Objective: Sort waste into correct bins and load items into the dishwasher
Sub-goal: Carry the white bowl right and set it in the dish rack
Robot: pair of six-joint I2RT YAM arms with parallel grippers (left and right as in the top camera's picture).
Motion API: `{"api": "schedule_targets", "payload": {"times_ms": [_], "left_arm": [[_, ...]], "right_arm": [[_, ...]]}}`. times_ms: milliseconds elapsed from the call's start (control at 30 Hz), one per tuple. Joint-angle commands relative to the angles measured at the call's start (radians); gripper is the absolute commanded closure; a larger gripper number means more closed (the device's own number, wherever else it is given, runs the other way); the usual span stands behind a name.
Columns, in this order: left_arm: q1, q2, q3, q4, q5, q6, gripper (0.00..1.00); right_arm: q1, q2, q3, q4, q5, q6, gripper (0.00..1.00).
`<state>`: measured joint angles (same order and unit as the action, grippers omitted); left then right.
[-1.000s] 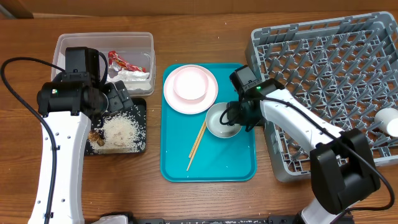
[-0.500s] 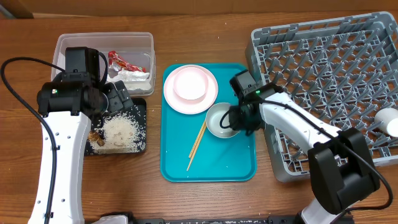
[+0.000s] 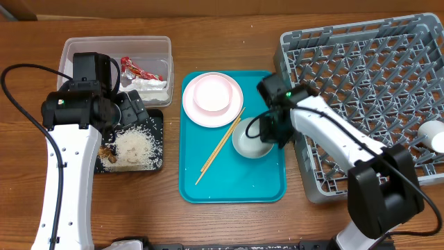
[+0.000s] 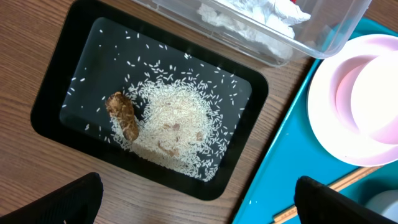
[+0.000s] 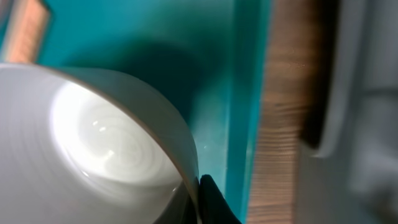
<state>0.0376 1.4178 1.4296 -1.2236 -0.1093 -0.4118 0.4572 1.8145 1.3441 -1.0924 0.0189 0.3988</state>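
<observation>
The right gripper should next lift the bowl it holds over the rack's empty far corner (image 3: 416, 47), lower it and let it go, since the rack's corner is outward, right in the overhead view.
My right gripper (image 3: 272, 133) is shut on the rim of a pale bowl (image 3: 250, 141), which is tilted over the teal tray (image 3: 236, 182). The right wrist view shows the rim (image 5: 186, 168) pinched between the fingers. Two wooden chopsticks (image 3: 218, 147) lie slanted beside the bowl. A pink plate (image 3: 201, 114) carries a pink bowl (image 3: 211, 96). My left gripper (image 4: 199, 211) hangs open over the black tray (image 4: 56, 124), which holds rice (image 4: 174, 127) and a brown scrap (image 4: 123, 115). The clear tub (image 3: 114, 40) holds a red wrapper (image 3: 134, 69) and a tissue (image 3: 149, 85).
The grey dish rack (image 3: 368, 76) fills the right side, just beyond the teal tray's right edge, with a white cup (image 3: 433, 133) at its right rim. A strip of bare wood (image 5: 283, 124) separates tray and rack.
My right gripper has shut on the pale bowl's rim and tipped it up, shifting it slightly right. The chopsticks have swung and slid to the left of the bowl. The left arm is still.
</observation>
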Motion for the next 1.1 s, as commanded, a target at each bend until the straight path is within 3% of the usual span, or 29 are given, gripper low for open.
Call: {"api": "schedule_targets", "payload": {"times_ms": [0, 167, 367, 500, 867, 1067], "left_arm": [[0.005, 0.0, 0.012, 0.002, -0.002, -0.007, 0.0], [0.005, 0.0, 0.012, 0.002, -0.002, -0.007, 0.0], [0.005, 0.0, 0.012, 0.002, -0.002, -0.007, 0.0], [0.005, 0.0, 0.012, 0.002, -0.002, -0.007, 0.0], [0.005, 0.0, 0.012, 0.002, -0.002, -0.007, 0.0], [0.005, 0.0, 0.012, 0.002, -0.002, -0.007, 0.0]], "right_arm": [[-0.031, -0.111, 0.144, -0.027, 0.095, -0.005, 0.96], [-0.082, -0.211, 0.256, -0.037, 0.203, -0.009, 0.96], [-0.171, -0.273, 0.269, 0.072, 0.516, -0.017, 0.96], [-0.266, -0.26, 0.266, 0.204, 0.647, -0.146, 0.96], [-0.606, -0.137, 0.266, 0.641, 0.657, -0.511, 0.96], [-0.708, 0.044, 0.266, 0.882, 1.027, -0.633, 0.96]]}}
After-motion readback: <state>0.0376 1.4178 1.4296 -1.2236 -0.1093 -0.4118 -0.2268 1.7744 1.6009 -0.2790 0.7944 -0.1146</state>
